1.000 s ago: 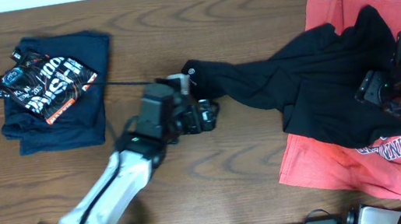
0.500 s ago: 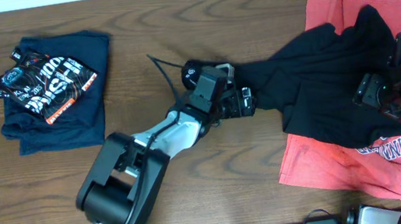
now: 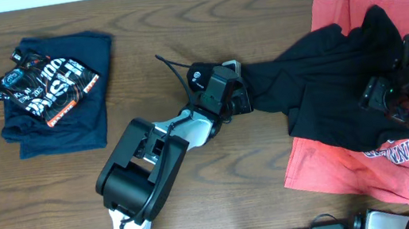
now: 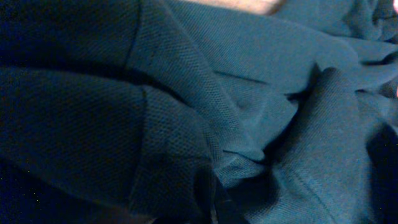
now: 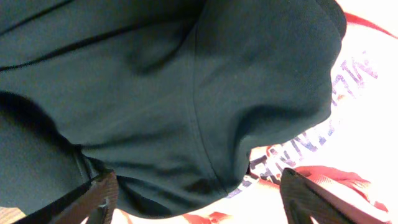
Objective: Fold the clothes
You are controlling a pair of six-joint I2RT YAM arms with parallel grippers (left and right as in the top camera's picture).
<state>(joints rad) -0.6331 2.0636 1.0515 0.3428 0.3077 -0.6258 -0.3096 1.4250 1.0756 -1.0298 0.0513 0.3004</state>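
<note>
My left gripper will next pull the black garment across the table toward the folded navy garment, and then it will open.
The clothes (image 3: 319, 74) are a black garment stretched from mid-table to the right edge, with a small white logo (image 3: 198, 74) at the left end. My left gripper (image 3: 239, 97) is shut on the fabric near that left end. In the left wrist view dark folds (image 4: 249, 81) fill the frame, and the jaw tips show dimly at the bottom edge, pinched in cloth. My right gripper (image 3: 389, 96) hovers open over the garment's right part. Its fingers (image 5: 99, 199) stand wide apart around the hem (image 5: 155, 81).
A folded navy garment (image 3: 56, 83) with a black item in white-and-orange print on top lies at the far left. A coral-red garment (image 3: 348, 166) is spread under the black one at the right. Bare wooden table (image 3: 222, 184) lies between them and along the front.
My left arm moved right onto the black garment's left end, and its jaws closed on the fabric. The right arm has stayed in place.
</note>
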